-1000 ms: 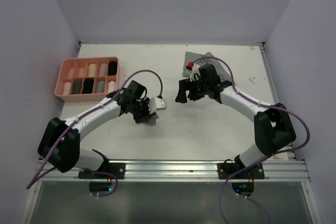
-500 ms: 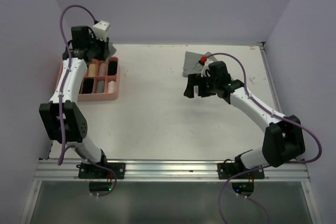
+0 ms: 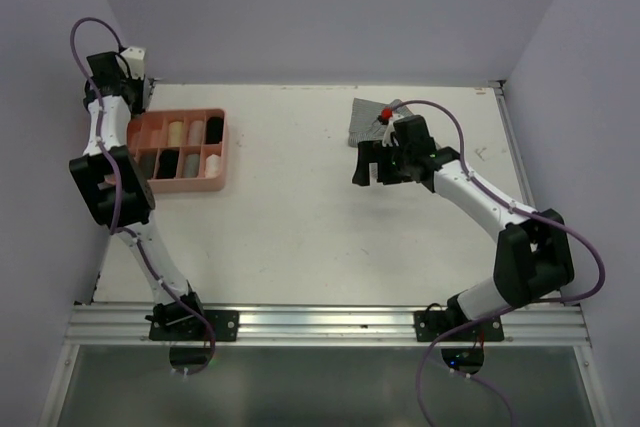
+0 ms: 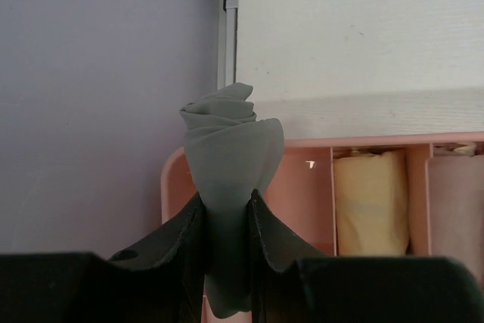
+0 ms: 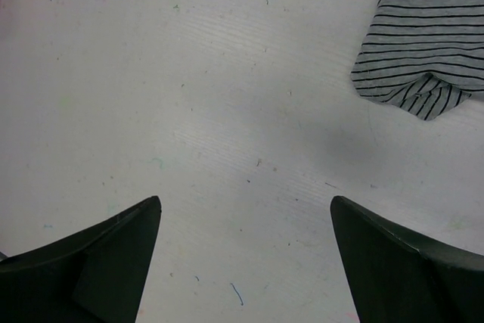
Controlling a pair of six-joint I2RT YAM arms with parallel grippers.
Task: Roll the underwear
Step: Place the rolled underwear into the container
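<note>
The rolled grey underwear goes down with my left gripper into the tray's far corner section (image 3: 134, 133) by the tray's side next, for release there, since that section lies below the gripper.
My left gripper (image 4: 227, 221) is shut on a rolled grey underwear (image 4: 225, 149), held upright over the far left corner compartment of the pink tray (image 4: 302, 141). In the top view that gripper (image 3: 127, 99) hangs by the left wall, and the roll itself is hidden there. A grey striped underwear (image 3: 366, 119) lies flat at the back right of the table. My right gripper (image 3: 372, 169) stands open just in front of it, over bare table. The wrist view shows that garment's corner (image 5: 427, 35) beyond the right gripper (image 5: 246, 213), with nothing between the fingers.
The pink tray (image 3: 222, 183) sits at the back left with several rolled garments in its compartments, among them a cream roll (image 4: 370, 202) and a pale pink one (image 4: 457, 202). The left wall stands close beside the tray. A small red item (image 3: 386, 114) at the right wrist is part of the arm.
The left arm swung from the table's middle to the tray's far left corner, carrying the grey roll. The right gripper opened wider and drifted slightly right.
</note>
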